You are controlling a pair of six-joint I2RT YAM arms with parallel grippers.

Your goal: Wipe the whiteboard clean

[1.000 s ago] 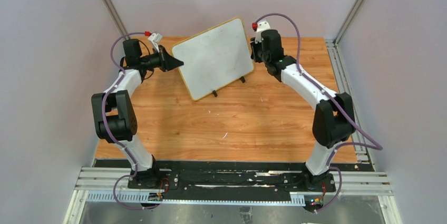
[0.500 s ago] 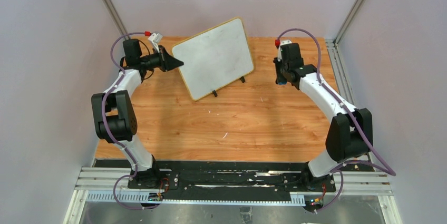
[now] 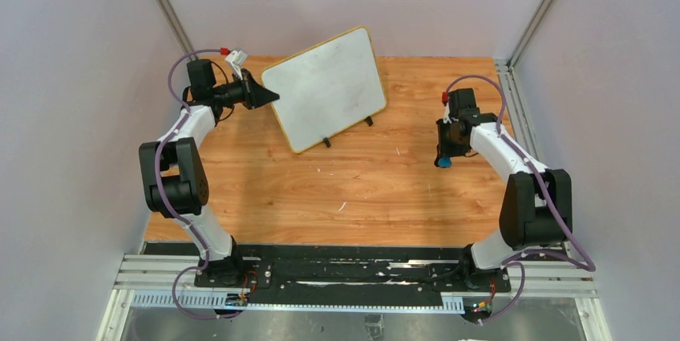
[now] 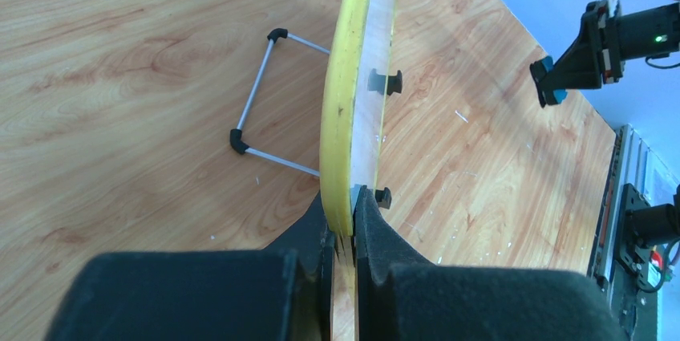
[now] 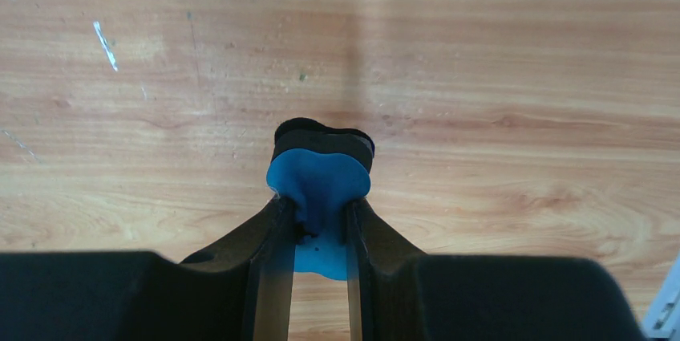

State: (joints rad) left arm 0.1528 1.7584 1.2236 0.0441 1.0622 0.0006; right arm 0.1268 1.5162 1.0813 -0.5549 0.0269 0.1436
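I should lower my right gripper and draw it slightly back next, to set the small blue eraser (image 5: 321, 184) on the wood, since the whiteboard's side looks clean.
The whiteboard (image 3: 325, 92), white with a yellow frame and two black feet, stands tilted at the back of the table; its face looks clean with faint smudges. My left gripper (image 3: 269, 98) is shut on its left edge; the left wrist view shows the yellow edge (image 4: 346, 100) pinched between the jaws (image 4: 353, 211). My right gripper (image 3: 443, 158) is shut on the small blue eraser (image 5: 321, 184), with black felt underneath, low over the wood at the right, well apart from the board. The eraser also shows in the top view (image 3: 443, 162).
The board's wire stand (image 4: 261, 108) rests on the wooden table (image 3: 361, 188) behind it. Grey walls close in at the back and sides. A metal rail (image 3: 521, 124) runs along the table's right edge.
My right arm has swung away from the board's right edge, toward the front right, and lowered the eraser toward the table. The left arm and the board have not moved.
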